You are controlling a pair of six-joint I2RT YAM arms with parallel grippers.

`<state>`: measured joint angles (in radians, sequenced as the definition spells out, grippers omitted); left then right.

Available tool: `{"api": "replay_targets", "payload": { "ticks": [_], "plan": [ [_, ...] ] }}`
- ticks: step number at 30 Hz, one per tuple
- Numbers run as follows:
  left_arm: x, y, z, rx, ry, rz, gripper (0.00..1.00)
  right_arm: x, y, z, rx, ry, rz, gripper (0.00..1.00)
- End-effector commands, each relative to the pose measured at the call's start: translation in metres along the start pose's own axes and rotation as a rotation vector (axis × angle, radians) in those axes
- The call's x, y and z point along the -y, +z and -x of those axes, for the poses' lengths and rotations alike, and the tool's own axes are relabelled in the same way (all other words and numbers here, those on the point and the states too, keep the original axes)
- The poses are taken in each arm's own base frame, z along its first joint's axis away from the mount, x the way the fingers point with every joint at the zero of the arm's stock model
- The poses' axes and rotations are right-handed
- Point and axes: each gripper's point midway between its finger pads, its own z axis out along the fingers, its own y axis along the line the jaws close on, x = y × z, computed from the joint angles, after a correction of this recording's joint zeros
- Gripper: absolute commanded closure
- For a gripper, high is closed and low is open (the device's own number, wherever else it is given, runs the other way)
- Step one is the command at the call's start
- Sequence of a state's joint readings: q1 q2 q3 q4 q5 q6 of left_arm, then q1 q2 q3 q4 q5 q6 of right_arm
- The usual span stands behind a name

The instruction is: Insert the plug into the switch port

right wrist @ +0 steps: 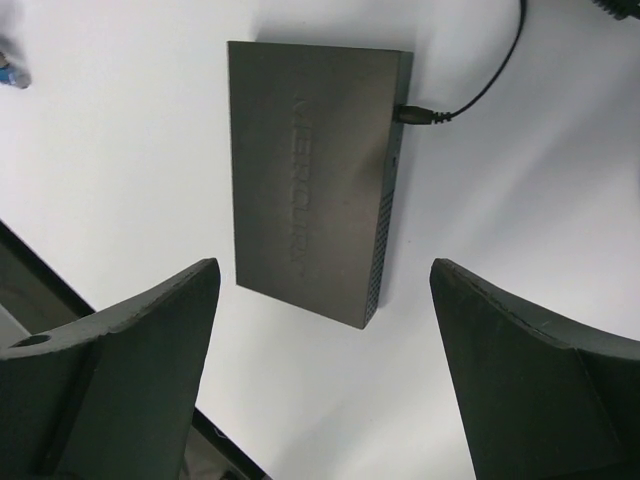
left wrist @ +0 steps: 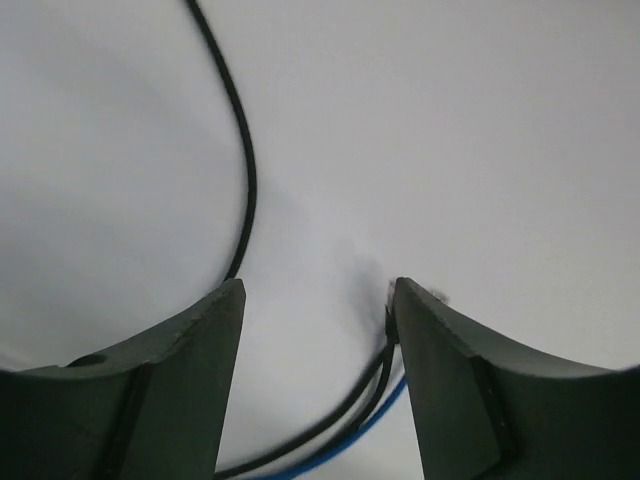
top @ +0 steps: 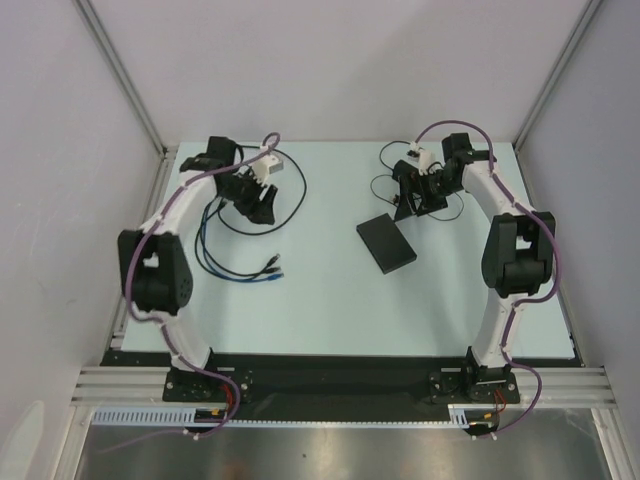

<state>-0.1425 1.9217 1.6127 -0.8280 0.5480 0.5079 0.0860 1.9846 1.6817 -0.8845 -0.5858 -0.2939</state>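
Note:
My left gripper moves back and down onto the blue cable just behind the blue plug [top: 262, 279] [left wrist: 396, 391] next, because the blue plug lies on the tabletop nearer the base.
The switch [top: 385, 243] is a flat matte-black box lying right of the table's middle. In the right wrist view the switch [right wrist: 310, 170] lies just beyond my open right gripper [right wrist: 325, 290], with a thin black lead [right wrist: 470, 95] plugged into its side. My right gripper [top: 412, 197] hovers behind the switch. A blue and a black cable end in plugs [top: 273, 268] on the table, left of the middle. My left gripper [top: 257, 203] is at the back left, away from those plugs. In its wrist view the left gripper [left wrist: 318, 300] is open; black cables [left wrist: 340, 415] and a blue cable [left wrist: 360, 432] lie on the table beyond its fingers.
The blue and black cables [top: 205, 245] loop across the left half of the table. A thin black wire [top: 383, 183] curls at the back right behind the switch. Grey walls and metal posts [top: 120, 70] close in the back and sides.

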Motion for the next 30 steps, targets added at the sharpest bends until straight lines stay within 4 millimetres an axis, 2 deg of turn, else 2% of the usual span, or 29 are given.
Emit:
{"api": "replay_targets", "payload": {
  "ticks": [1, 2, 5, 6, 8, 9, 11, 20, 25, 30],
  "plan": [
    [0.053, -0.042, -0.021, 0.01, 0.306, -0.143, 0.35, -0.025, -0.024, 0.012, 0.065, -0.062, 0.067, 0.08],
    [0.058, -0.04, -0.045, -0.046, 0.296, -0.156, 0.36, -0.025, -0.023, 0.011, 0.064, -0.06, 0.068, 0.09],
    [0.069, -0.04, -0.08, -0.11, 0.34, -0.186, 0.41, -0.029, -0.024, 0.011, 0.062, -0.063, 0.079, 0.1],
    [0.077, -0.041, -0.1, -0.136, 0.352, -0.198, 0.42, -0.029, -0.024, 0.011, 0.063, -0.066, 0.076, 0.1],
    [0.079, -0.037, -0.117, -0.148, 0.427, -0.2, 0.46, -0.03, -0.023, 0.01, 0.06, -0.071, 0.072, 0.1],
    [0.082, -0.035, -0.132, -0.169, 0.463, -0.212, 0.48, -0.03, -0.023, 0.01, 0.058, -0.07, 0.071, 0.11],
    [0.086, -0.03, -0.147, -0.186, 0.495, -0.233, 0.5, -0.032, -0.021, 0.01, 0.054, -0.072, 0.072, 0.11],
    [0.077, 0.001, -0.13, -0.103, 0.633, -0.171, 0.52, -0.038, -0.014, 0.006, 0.031, -0.099, 0.057, 0.11],
    [0.075, 0.011, -0.138, -0.129, 0.669, -0.187, 0.53, -0.036, -0.016, 0.002, 0.027, -0.094, 0.039, 0.11],
    [0.064, 0.022, -0.141, -0.151, 0.665, -0.165, 0.53, -0.033, -0.019, -0.001, 0.028, -0.083, 0.033, 0.1]
  ]
}}
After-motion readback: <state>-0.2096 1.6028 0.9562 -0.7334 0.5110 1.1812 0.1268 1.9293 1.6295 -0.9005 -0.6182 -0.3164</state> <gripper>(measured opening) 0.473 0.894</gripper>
